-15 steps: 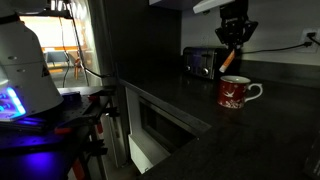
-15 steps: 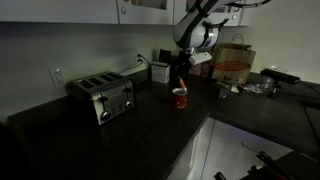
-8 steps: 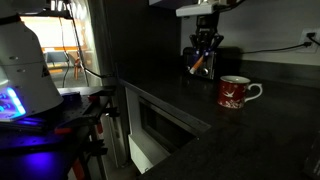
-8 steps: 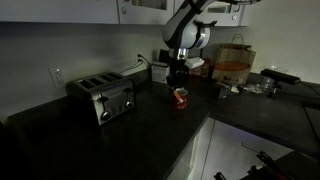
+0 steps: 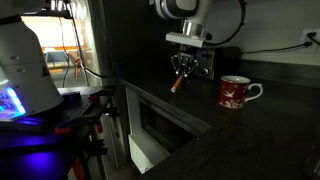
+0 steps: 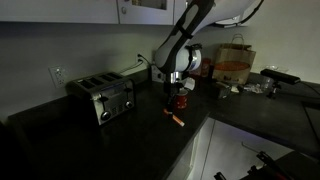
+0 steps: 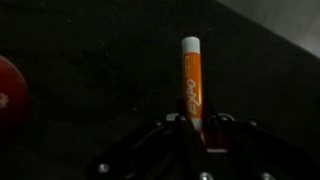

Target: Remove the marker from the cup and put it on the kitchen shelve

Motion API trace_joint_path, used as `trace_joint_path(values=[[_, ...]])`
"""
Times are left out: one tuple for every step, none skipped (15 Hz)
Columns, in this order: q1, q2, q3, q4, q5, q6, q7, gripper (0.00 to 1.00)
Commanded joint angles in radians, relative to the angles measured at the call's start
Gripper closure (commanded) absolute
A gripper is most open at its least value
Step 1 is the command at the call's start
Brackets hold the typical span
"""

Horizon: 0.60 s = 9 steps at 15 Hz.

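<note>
The marker in my gripper needs to move away from the cup (image 5: 235,92) next, low across the counter toward the toaster. I need to let go of it there, since that dark stretch (image 5: 176,91) is bare.
My gripper (image 5: 183,66) is shut on the marker (image 5: 177,85), a thin orange-red pen that hangs slanted below the fingers, just above the dark counter. In an exterior view the marker (image 6: 176,120) shows low over the counter, under the gripper (image 6: 176,98). In the wrist view the marker (image 7: 191,80) points up out of the jaws (image 7: 196,128). The cup (image 5: 235,92), a red mug with a white handle, stands upright on the counter beside the gripper, apart from it. It is mostly hidden behind the gripper in an exterior view (image 6: 183,101) and shows at the left edge of the wrist view (image 7: 8,95).
A toaster (image 6: 103,97) stands on the dark counter (image 6: 120,135), and also behind the gripper in an exterior view (image 5: 208,62). A brown bag (image 6: 234,64) and small items stand at the far end. The counter's front edge (image 5: 170,108) lies below the gripper.
The gripper has carried the marker away from above the cup, sideways and lower, to just over the counter. The cup has not moved.
</note>
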State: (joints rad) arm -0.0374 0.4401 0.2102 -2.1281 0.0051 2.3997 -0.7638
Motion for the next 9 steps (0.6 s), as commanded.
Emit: trace_joint_path(values=[[-0.004,0.023,0.029,0.016,0.006,-0.025,-0.045,0.95],[-0.012,0.029,0.048,0.018,0.027,-0.029,-0.065,0.95],[-0.018,0.029,0.066,0.013,0.043,-0.011,-0.092,0.95],[-0.022,0.031,0.08,0.011,0.057,0.005,-0.116,0.95],[-0.029,0.032,0.096,0.01,0.076,0.012,-0.149,0.95],[-0.032,0.033,0.105,0.012,0.093,0.018,-0.172,0.95],[-0.034,0.031,0.11,0.009,0.106,0.028,-0.2,0.56],[-0.033,0.031,0.11,0.009,0.112,0.039,-0.218,0.54],[-0.035,0.026,0.109,0.003,0.121,0.06,-0.232,0.48]])
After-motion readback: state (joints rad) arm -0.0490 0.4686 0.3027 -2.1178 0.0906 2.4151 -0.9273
